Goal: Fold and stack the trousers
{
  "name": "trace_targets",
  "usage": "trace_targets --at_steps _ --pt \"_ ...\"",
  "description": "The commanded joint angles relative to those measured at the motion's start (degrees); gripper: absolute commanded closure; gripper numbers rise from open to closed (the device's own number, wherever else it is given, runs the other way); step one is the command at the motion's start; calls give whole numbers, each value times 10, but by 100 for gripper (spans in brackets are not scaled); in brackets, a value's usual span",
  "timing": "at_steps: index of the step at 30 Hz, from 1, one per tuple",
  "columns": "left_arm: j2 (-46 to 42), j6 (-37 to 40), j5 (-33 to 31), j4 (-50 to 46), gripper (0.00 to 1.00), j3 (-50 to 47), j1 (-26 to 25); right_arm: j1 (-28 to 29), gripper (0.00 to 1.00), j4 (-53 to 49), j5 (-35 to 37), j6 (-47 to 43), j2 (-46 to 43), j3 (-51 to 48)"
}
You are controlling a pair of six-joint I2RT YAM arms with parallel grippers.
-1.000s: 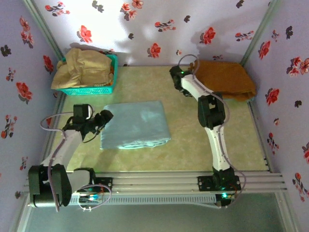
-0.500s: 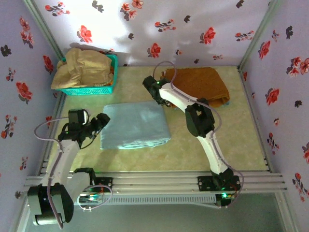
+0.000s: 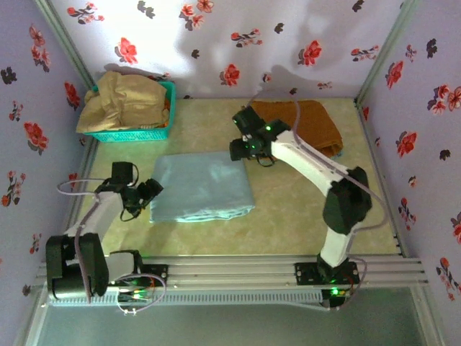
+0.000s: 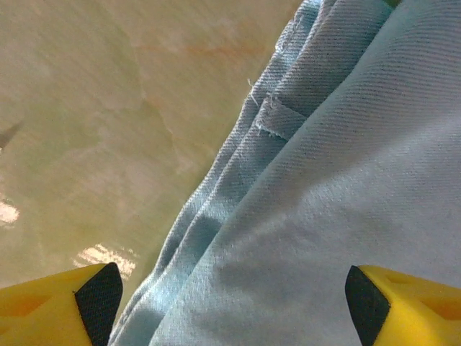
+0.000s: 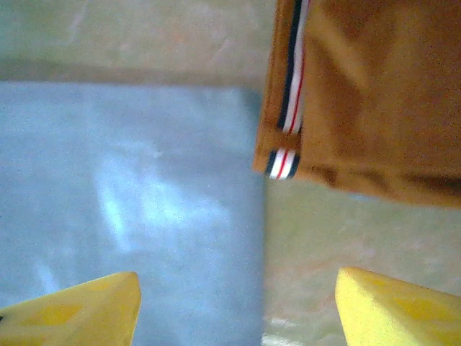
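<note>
My right gripper is open. It needs to move back and down next, and then bring its open fingers to both sides of the trousers' edge by the table.
The pale light-blue trousers lie folded in a flat rectangle in the middle of the table. My left gripper sits low at their left edge, open, its yellow fingertips spread over the layered hem of the trousers with nothing gripped. My right gripper hovers over their far right corner, open. In the right wrist view the trousers fill the left side, and nothing lies between the fingertips.
An orange-brown garment lies folded at the back right, its striped trim close to the trousers' corner. A teal basket holding a beige garment stands at the back left. Bare table lies right of the trousers.
The right arm swung left from the back right corner to the trousers' far corner. The orange-brown garment shifted left with it, and the right gripper opened. The left gripper drew back slightly.
</note>
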Motion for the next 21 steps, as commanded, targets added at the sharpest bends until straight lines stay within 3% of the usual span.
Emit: trace_targets --at_steps 1,7,17,21 --pt "35 31 0 24 17 18 -12 2 27 85 -107 50 -36 -120" --pt "80 29 -19 32 25 7 -31 -3 25 200 -207 92 -37 -253" --pt "81 25 -9 56 59 -25 -38 -11 28 287 -233 114 17 -314" --pt "77 32 -8 54 73 -27 -38 -21 34 331 -275 132 28 -330"
